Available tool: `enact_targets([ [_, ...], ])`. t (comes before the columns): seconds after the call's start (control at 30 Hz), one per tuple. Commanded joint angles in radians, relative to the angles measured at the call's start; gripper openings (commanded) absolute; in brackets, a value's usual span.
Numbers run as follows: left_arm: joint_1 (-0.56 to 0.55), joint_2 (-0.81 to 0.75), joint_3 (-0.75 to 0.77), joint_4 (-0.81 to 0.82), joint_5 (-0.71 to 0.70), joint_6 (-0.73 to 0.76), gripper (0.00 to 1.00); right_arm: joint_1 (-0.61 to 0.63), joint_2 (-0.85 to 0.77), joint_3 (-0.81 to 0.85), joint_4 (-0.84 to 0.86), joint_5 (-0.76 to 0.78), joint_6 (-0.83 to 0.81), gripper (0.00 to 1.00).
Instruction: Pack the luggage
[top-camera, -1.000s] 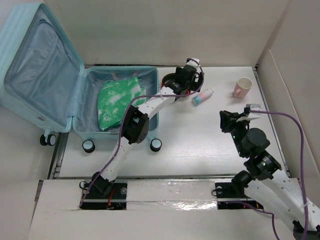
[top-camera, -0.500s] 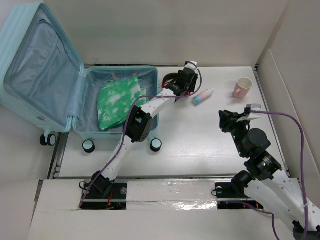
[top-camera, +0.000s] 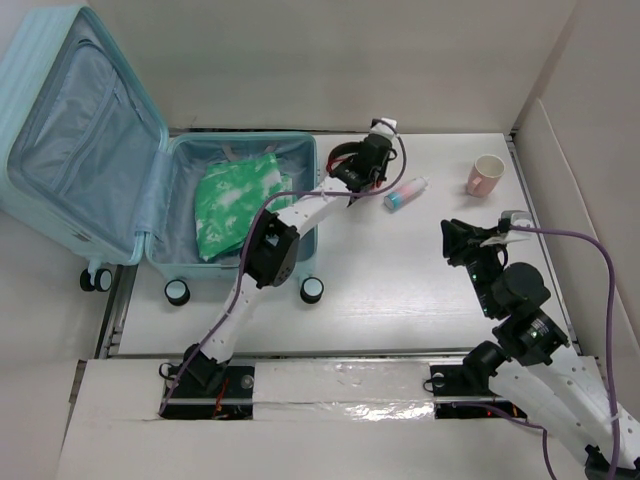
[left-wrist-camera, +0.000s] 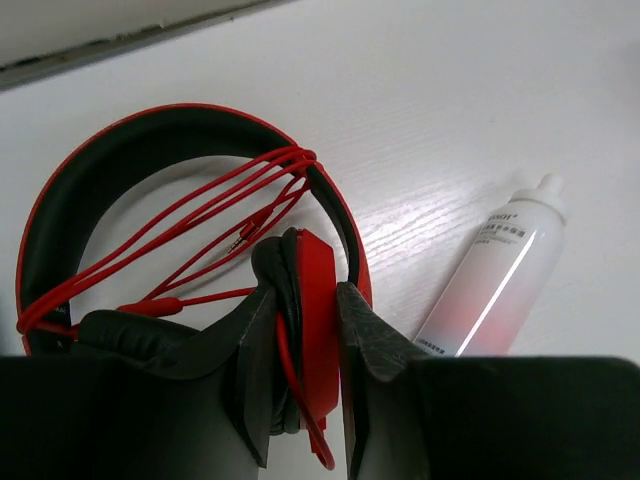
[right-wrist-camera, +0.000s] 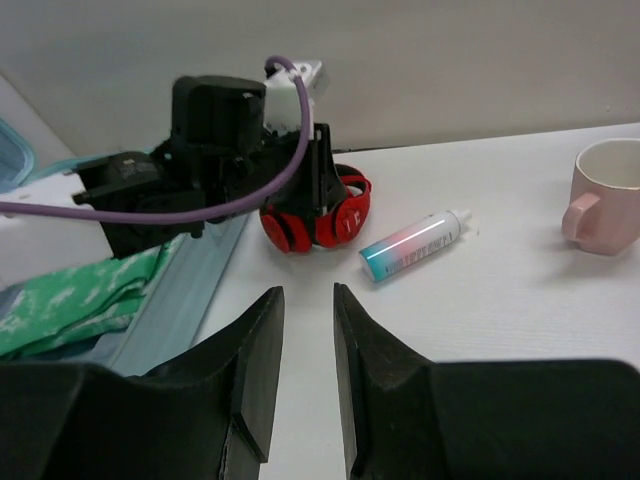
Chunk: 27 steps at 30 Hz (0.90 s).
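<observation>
My left gripper rises next, shifts to the left in the top view and lowers to release the headphones (top-camera: 338, 158) on the garment's lid-side end (top-camera: 213, 186), as the luggage lies open.
The luggage (top-camera: 308, 146) lies open at the back left, its lid (top-camera: 80, 130) tipped up. A green patterned garment (top-camera: 235, 198) lies in its base. Just right of it, red and black headphones (left-wrist-camera: 318, 290) rest on the table with their red cord looped across the band. My left gripper (left-wrist-camera: 300, 370) is shut on one red ear cup, with a finger on each side of it. From above, the left gripper (top-camera: 366, 166) covers most of the headphones (top-camera: 338, 158). My right gripper (right-wrist-camera: 305, 330) hovers at mid-right, jaws apart with nothing between them.
A pink-to-teal spray bottle (top-camera: 405, 192) lies right of the headphones, close to the left fingers (left-wrist-camera: 375, 340). A pink cup (top-camera: 486, 173) stands at the back right. The luggage's caster wheels (top-camera: 312, 290) jut out at its near side. A low wall borders the table's right edge.
The left gripper's jaws have closed from wide apart onto the headphones' ear cup. The right arm has shifted slightly to the right.
</observation>
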Motion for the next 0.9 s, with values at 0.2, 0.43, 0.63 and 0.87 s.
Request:
enact_targets([
  [0.2, 0.056, -0.473, 0.017, 0.151, -0.041, 0.065, 0.00, 0.000, -0.014, 0.010, 0.042, -0.018, -0.014, 0.32],
  [0.43, 0.231, -0.720, -0.244, 0.127, -0.079, 0.014, 0.00, 0.000, -0.017, 0.016, 0.035, -0.028, -0.014, 0.33],
  [0.63, 0.374, -0.942, -0.652, 0.160, -0.091, -0.104, 0.00, 0.000, -0.017, 0.024, 0.024, -0.023, -0.012, 0.33],
  [0.87, 0.484, -1.056, -0.987, 0.245, -0.081, -0.190, 0.00, 0.000, -0.012, 0.024, 0.021, -0.024, -0.009, 0.33],
])
